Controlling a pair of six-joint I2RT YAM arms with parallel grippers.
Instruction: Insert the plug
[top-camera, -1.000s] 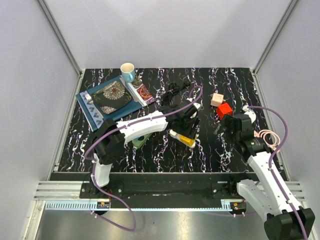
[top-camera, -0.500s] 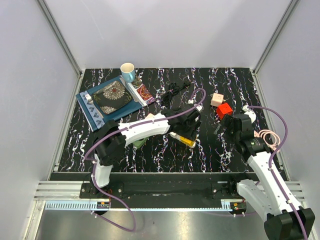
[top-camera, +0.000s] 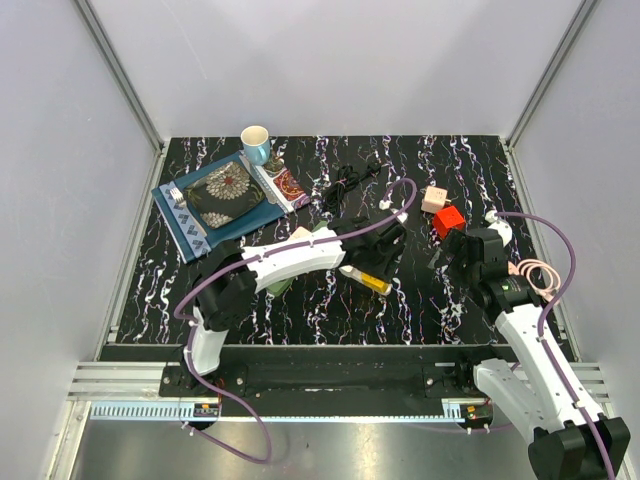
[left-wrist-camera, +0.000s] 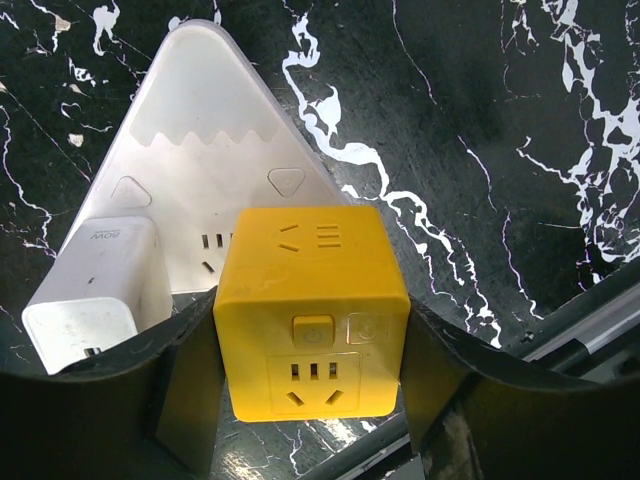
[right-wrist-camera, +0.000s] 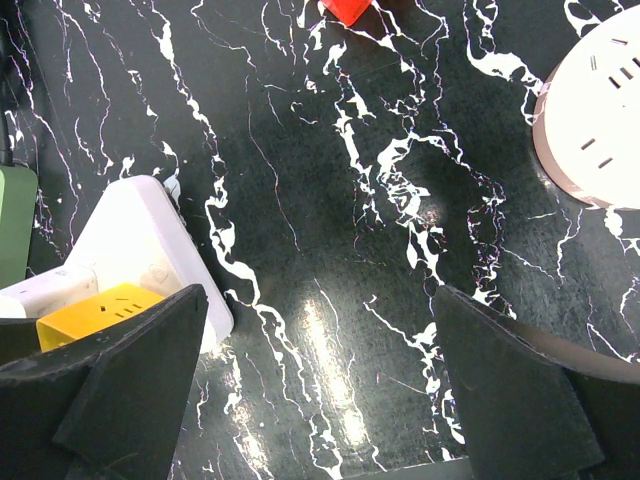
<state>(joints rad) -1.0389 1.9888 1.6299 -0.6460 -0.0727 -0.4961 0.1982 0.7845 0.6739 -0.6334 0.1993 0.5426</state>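
My left gripper slides cube and power strip (left-wrist-camera: 215, 150) toward the green object to its left in the top view next, and releases the cube.
The plug is a yellow cube adapter (left-wrist-camera: 310, 310) with a socket face and a button. It stands at the near edge of a white triangular power strip (left-wrist-camera: 215, 150), beside a white charger (left-wrist-camera: 95, 300). My left gripper (left-wrist-camera: 310, 350) is shut on the cube, with a dark finger pressed against each side. I cannot tell how deep the cube sits in the strip. From above, the left gripper (top-camera: 383, 248) hides most of the strip, and the yellow cube (top-camera: 372, 283) shows just below it. My right gripper (right-wrist-camera: 320, 380) hangs open over bare table, right of the strip (right-wrist-camera: 130, 235).
A red cube (top-camera: 448, 221) and a pink cube (top-camera: 434, 198) lie at the back right, with a round white socket (right-wrist-camera: 600, 130) beside them. A black cable (top-camera: 350, 180), a cup (top-camera: 256, 142) and a blue mat (top-camera: 195, 235) with a plate are at the back. A green object (top-camera: 280, 283) lies under the left arm.
The left wrist has shifted a little to the right and nearer over the strip, still holding the yellow cube. The right arm has not moved.
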